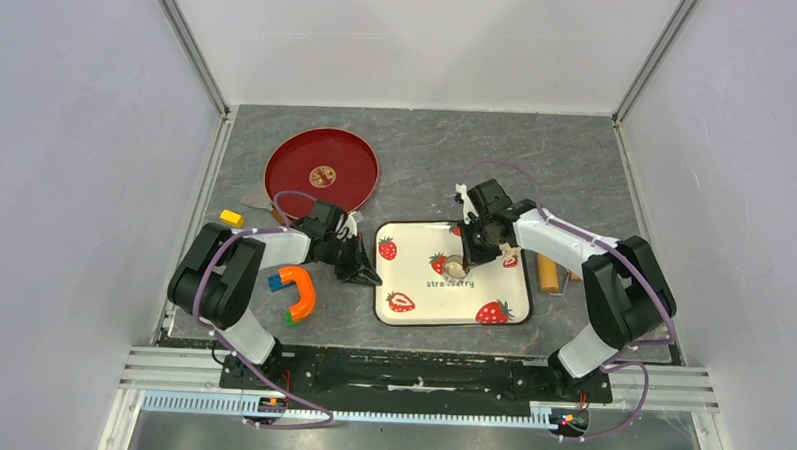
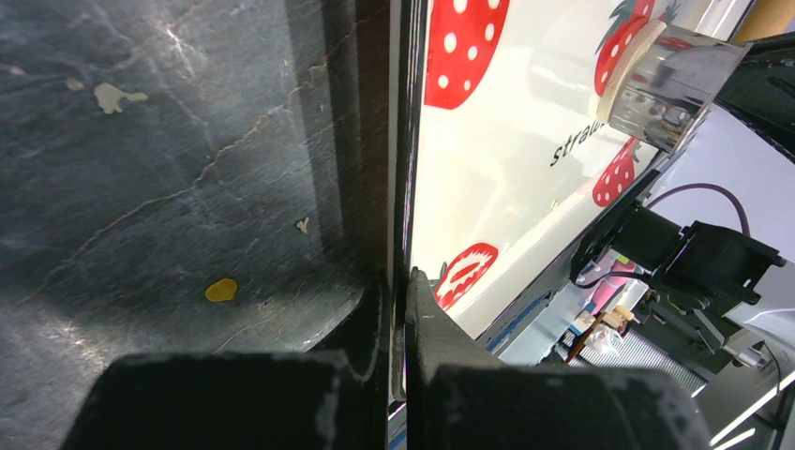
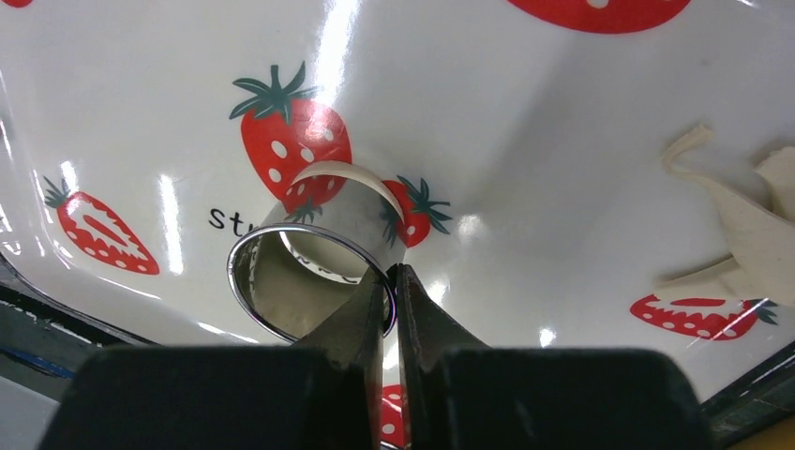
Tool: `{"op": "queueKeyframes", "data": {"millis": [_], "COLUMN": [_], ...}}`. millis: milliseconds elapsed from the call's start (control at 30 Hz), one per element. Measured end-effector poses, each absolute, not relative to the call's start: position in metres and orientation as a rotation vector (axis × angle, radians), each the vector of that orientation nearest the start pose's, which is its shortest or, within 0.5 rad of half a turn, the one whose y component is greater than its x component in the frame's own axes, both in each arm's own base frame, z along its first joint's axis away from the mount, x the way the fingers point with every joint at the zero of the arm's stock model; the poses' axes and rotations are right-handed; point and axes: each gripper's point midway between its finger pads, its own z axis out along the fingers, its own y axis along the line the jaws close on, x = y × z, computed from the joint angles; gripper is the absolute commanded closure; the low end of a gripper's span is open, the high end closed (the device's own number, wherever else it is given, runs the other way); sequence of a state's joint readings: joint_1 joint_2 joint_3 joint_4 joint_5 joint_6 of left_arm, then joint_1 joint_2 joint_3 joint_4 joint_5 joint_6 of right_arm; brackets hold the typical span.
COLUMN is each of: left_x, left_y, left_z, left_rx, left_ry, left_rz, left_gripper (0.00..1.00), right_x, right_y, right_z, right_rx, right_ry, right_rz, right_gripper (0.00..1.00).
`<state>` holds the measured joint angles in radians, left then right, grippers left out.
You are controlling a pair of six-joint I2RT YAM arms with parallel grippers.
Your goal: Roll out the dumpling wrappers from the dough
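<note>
My right gripper should lift next, carry the ring outward over the tray's far rim and lower it there, because the table beyond that rim is bare.
The strawberry tray point(image 1: 413, 281) point(image 2: 506, 141) lies in the middle of the table. My left gripper point(image 1: 368, 276) point(image 2: 400, 277) is shut on the tray's left rim, which runs between its fingers. My right gripper point(image 1: 470, 260) point(image 3: 392, 272) is shut on the wall of the small metal ring point(image 1: 456, 266) point(image 3: 309, 244) point(image 2: 670, 84) over the tray, one finger inside the ring and one outside. A pale cream dough edge point(image 3: 342, 172) point(image 2: 630, 61), round like a dumpling wrapper, shows at the ring's lower end. Ragged dough scraps point(image 3: 750, 234) point(image 1: 514, 251) lie on the tray's right side.
A tan wooden roller point(image 1: 547, 273) lies just right of the tray. A red plate point(image 1: 321, 172) sits at the back left. A yellow block point(image 1: 232, 217) and an orange curved toy point(image 1: 294, 291) lie near the left arm. Walls enclose the table.
</note>
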<state>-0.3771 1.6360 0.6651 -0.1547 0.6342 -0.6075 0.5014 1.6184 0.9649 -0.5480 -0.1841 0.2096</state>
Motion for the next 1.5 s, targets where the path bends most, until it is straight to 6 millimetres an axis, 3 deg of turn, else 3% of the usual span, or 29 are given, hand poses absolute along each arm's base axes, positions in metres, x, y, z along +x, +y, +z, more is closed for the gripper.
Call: {"op": "queueKeyframes", "data": {"millis": [167,400,600,900,1067,1300,1400,1500], "left_x": [0.216,0.216,0.216,0.216,0.216,0.216,0.216,0.216], "left_y": [-0.218,-0.218,-0.218,-0.218,-0.219,-0.219,-0.219,-0.219], "left_z": [0.012,0.012,0.012,0.012,0.012,0.012,0.012,0.012], "left_rx": [-0.117,-0.116,-0.108,-0.107,-0.106,-0.105,-0.105,-0.105], "left_ry": [2.843,2.843,2.844,2.85,2.852,2.854,2.855,2.855], "left_rz": [-1.125,-1.125,-1.125,-1.126,-1.132,-1.137,-1.138,-1.139], "left_gripper": [0.98,0.98,0.98,0.98,0.98,0.98,0.98,0.98], "right_x": [0.263,0.291,0.305,0.377,0.416,0.447,0.454,0.452], "right_y": [0.187,0.191,0.184,0.162,0.158,0.138,0.128,0.121], "right_z": [0.051,0.091,0.103,0.113,0.108,0.088,0.077,0.065], "right_rx": [-0.455,-0.454,-0.435,-0.319,-0.301,-0.224,-0.191,-0.169], "right_ry": [2.758,2.647,2.634,2.634,2.636,2.684,2.705,2.741], "right_rz": [0.414,0.379,0.355,0.34,0.323,0.314,0.308,0.297], "right_gripper": [0.98,0.98,0.99,0.99,0.99,0.97,0.88,0.87]}}
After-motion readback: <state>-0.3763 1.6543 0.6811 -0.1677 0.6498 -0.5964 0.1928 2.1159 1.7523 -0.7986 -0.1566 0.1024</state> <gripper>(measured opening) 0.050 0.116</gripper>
